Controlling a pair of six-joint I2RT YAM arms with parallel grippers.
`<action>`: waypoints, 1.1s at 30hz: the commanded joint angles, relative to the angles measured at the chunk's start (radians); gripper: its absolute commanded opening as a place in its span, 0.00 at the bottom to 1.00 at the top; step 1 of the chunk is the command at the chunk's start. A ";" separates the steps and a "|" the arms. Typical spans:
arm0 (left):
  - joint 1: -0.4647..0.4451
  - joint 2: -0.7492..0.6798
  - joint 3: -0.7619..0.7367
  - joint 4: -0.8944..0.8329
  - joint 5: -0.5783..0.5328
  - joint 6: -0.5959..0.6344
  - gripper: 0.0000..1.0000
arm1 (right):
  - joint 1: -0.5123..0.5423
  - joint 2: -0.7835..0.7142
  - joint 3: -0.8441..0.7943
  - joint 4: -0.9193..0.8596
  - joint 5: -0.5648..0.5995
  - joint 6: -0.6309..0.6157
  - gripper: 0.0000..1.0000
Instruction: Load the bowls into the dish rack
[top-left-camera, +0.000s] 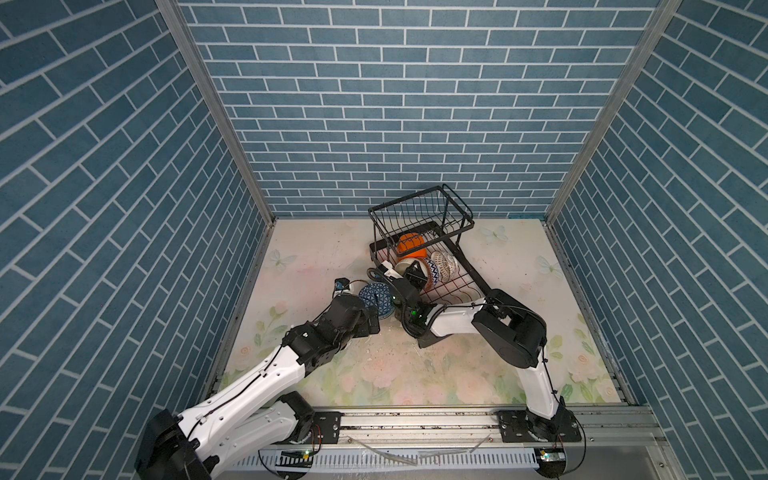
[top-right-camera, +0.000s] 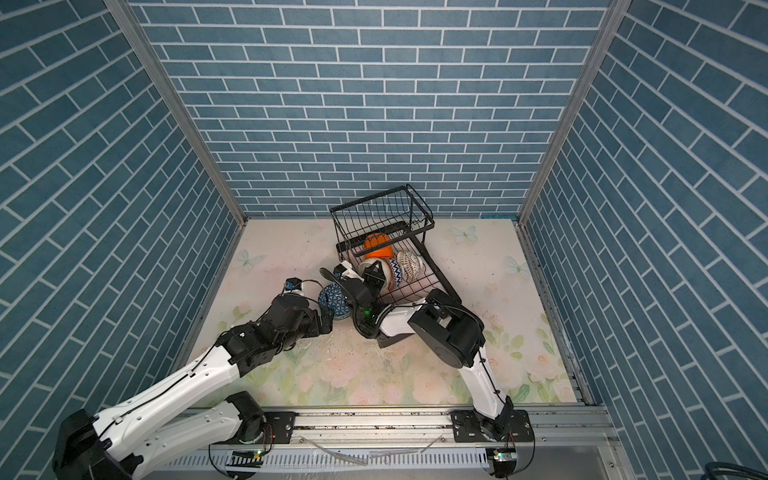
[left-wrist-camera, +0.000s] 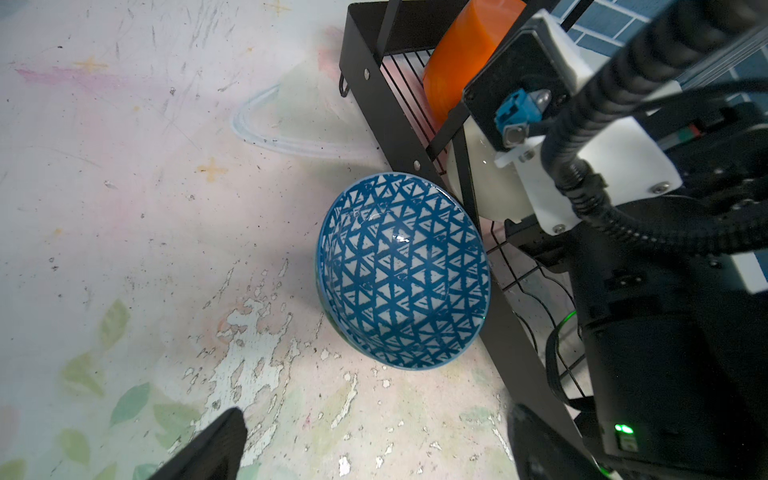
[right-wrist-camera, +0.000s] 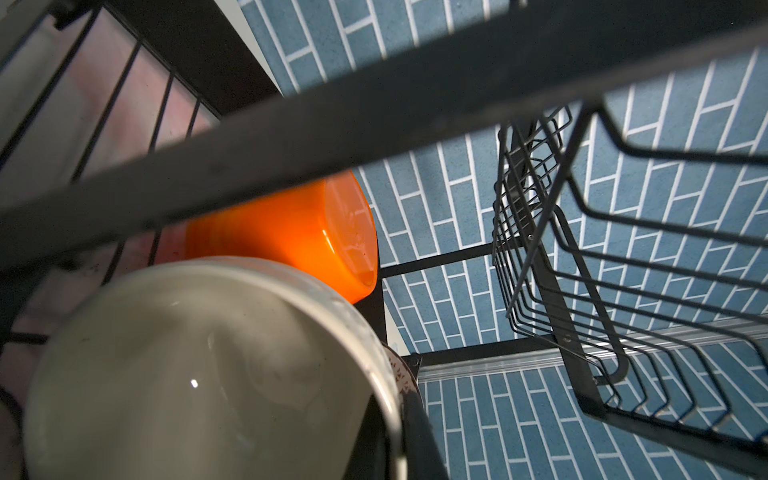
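Observation:
My right gripper will move toward the rack's side bar by the blue triangle-patterned bowl and let go of the cream bowl's rim, because the cream bowl is already standing on edge in the rack's tray.
The black wire dish rack (top-left-camera: 420, 206) stands at the back of the table in both top views. Its lower tray holds an orange bowl (top-left-camera: 410, 245), a cream bowl (top-left-camera: 404, 265), a blue zigzag bowl (top-left-camera: 433, 272) and a brown patterned bowl (top-left-camera: 445, 266), all on edge. My right gripper (right-wrist-camera: 400, 436) is shut on the rim of the cream bowl (right-wrist-camera: 199, 365), next to the orange bowl (right-wrist-camera: 299, 232). A blue triangle-patterned bowl (left-wrist-camera: 403, 270) sits upright on the table against the rack's side rail (left-wrist-camera: 374, 95). My left gripper (left-wrist-camera: 376, 419) hangs open just short of it, holding nothing.
Blue brick walls (top-left-camera: 415, 104) close in the back and both sides. The floral table cover (top-left-camera: 374, 374) is chipped near the blue bowl. My right forearm (top-left-camera: 453, 322) lies across the rack's near end. The raised basket (right-wrist-camera: 623, 291) overhangs the orange bowl.

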 joint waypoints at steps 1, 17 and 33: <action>0.006 0.003 0.024 -0.008 0.001 -0.001 1.00 | 0.000 0.022 0.057 0.084 0.036 -0.041 0.00; 0.007 0.027 0.024 -0.007 0.007 0.007 1.00 | 0.051 0.078 0.036 0.107 0.106 -0.060 0.00; 0.007 0.048 0.066 -0.011 0.018 0.010 1.00 | 0.090 0.170 0.053 0.129 0.118 -0.092 0.00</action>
